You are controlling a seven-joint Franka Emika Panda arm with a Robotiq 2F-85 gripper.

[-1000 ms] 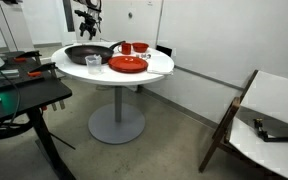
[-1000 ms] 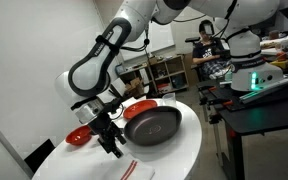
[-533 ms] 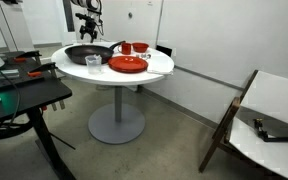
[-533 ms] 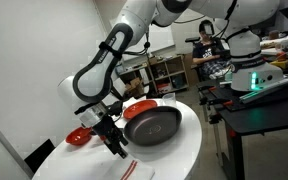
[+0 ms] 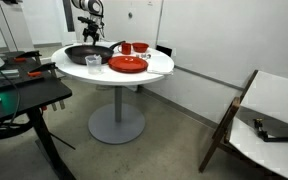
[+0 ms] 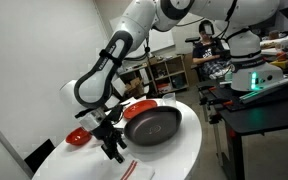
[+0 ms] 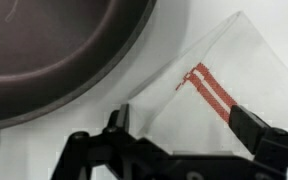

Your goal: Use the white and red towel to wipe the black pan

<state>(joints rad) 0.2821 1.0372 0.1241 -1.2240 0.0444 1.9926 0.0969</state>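
My gripper comes down onto the towel's edge by the pan (image 7: 164,108) beside the red stripes next and closes on the cloth.
The black pan (image 6: 151,126) sits on the round white table (image 6: 184,150), its handle pointing away in an exterior view (image 5: 84,53). The white towel with red stripes (image 7: 209,90) lies flat on the table beside the pan rim (image 7: 54,60); in an exterior view it shows just below my gripper (image 6: 127,168). My gripper (image 7: 184,122) is open and hangs right over the towel, one finger (image 7: 119,122) near the pan's edge, the other (image 7: 252,128) past the red stripes. In an exterior view my gripper (image 6: 111,148) is low over the table's far side.
A red plate (image 5: 127,65), a red bowl (image 5: 140,47) and a clear glass (image 5: 93,61) share the table. Another red dish (image 6: 77,137) lies behind my arm. A black desk (image 5: 19,95) stands close by, and a person sits at a far desk (image 6: 209,40).
My gripper has moved down and slightly toward the table edge, closer over the towel. The pan and towel have not moved.
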